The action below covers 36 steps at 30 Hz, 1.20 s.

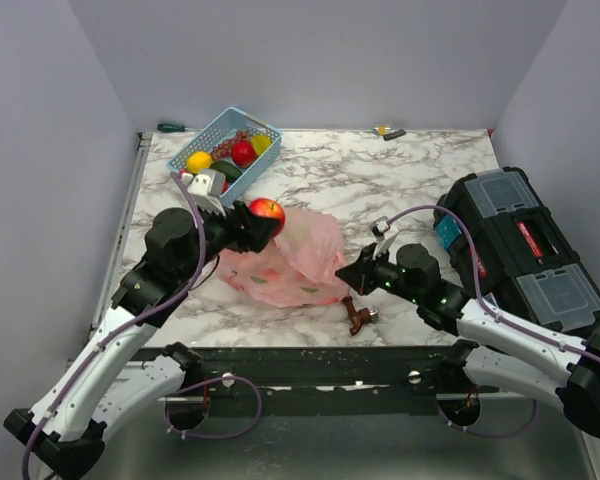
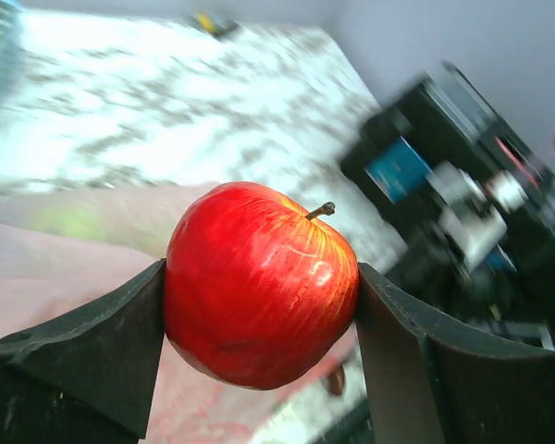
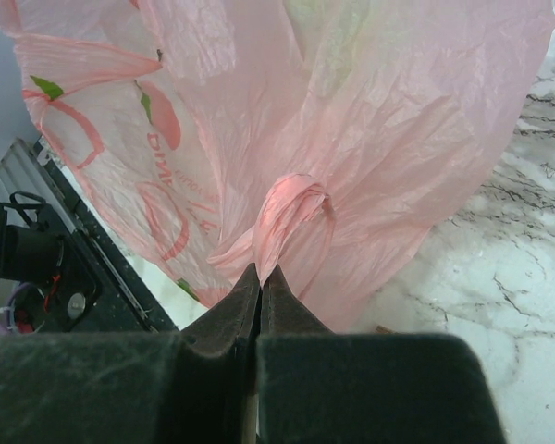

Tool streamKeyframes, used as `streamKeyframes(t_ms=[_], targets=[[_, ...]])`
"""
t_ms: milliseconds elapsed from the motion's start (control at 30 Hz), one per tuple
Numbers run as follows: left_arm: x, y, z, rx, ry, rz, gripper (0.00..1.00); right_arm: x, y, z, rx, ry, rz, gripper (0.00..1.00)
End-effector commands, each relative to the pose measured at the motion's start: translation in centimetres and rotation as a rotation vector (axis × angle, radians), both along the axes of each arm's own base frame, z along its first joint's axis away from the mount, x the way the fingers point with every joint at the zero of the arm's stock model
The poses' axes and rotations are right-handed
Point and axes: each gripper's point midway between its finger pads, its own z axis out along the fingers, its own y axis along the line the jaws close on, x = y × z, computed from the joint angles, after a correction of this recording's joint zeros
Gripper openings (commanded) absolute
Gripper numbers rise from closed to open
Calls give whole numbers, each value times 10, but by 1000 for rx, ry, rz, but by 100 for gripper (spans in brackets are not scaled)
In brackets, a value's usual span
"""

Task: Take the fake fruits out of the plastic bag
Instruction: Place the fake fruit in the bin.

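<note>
Next, my left gripper carries the apple (image 1: 267, 210) outward and left in the top view over the light blue lattice basket of other fruits and releases it.
My left gripper (image 1: 261, 222) is shut on a glossy red apple (image 1: 267, 210), held in the air above the pink plastic bag (image 1: 290, 262). In the left wrist view the apple (image 2: 259, 282) sits squeezed between both black fingers (image 2: 102, 347). My right gripper (image 1: 352, 273) is shut on the bag's loop handle (image 3: 282, 217) at the bag's right edge. The bag (image 3: 351, 120) lies crumpled on the marble table (image 1: 380, 185). A yellow-green shape shows faintly through its film (image 3: 338, 42).
A light blue lattice basket (image 1: 265, 129) at the back left holds yellow, red and green fruits. A small brown tap-like piece (image 1: 359, 316) lies near the table's front edge. A black toolbox (image 1: 525, 250) stands at the right. Small tools lie along the back edge.
</note>
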Motion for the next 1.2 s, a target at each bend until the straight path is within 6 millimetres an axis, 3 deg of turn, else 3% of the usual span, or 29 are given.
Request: streamKeyframes(t_ms=[0, 100, 233, 467, 533, 600, 667, 767, 867, 933, 1000, 1100, 1167], targets=[[63, 59, 10, 45, 32, 408, 32, 2, -2, 11, 8, -36, -4, 1], [92, 78, 21, 23, 40, 507, 32, -1, -4, 13, 0, -30, 1, 1], [135, 96, 15, -88, 111, 583, 32, 0, -8, 14, 5, -56, -16, 1], [213, 146, -25, -300, 211, 710, 32, -3, -6, 9, 5, -36, 5, 1], [235, 156, -32, -355, 272, 679, 32, -5, -5, 7, 7, -32, 12, 1], [261, 154, -38, -379, 297, 622, 33, -7, -6, 5, -9, -28, 23, 1], [285, 158, -58, -393, 379, 631, 33, -8, -7, 6, -15, -36, 26, 1], [312, 161, -85, -402, 454, 636, 34, -6, -11, 10, -14, -50, 3, 1], [337, 166, -99, -405, 469, 664, 37, -6, -12, 17, -5, -57, 1, 1], [351, 170, -121, -386, 521, 693, 40, -6, -12, 19, 6, -55, -6, 1], [360, 171, -140, -367, 582, 707, 51, -7, -12, 19, 15, -52, -8, 1], [369, 173, -151, -329, 617, 714, 75, -7, -10, 17, 13, -39, 0, 1], [369, 176, -154, -300, 617, 717, 84, -8, -8, 16, 0, -33, 13, 1]])
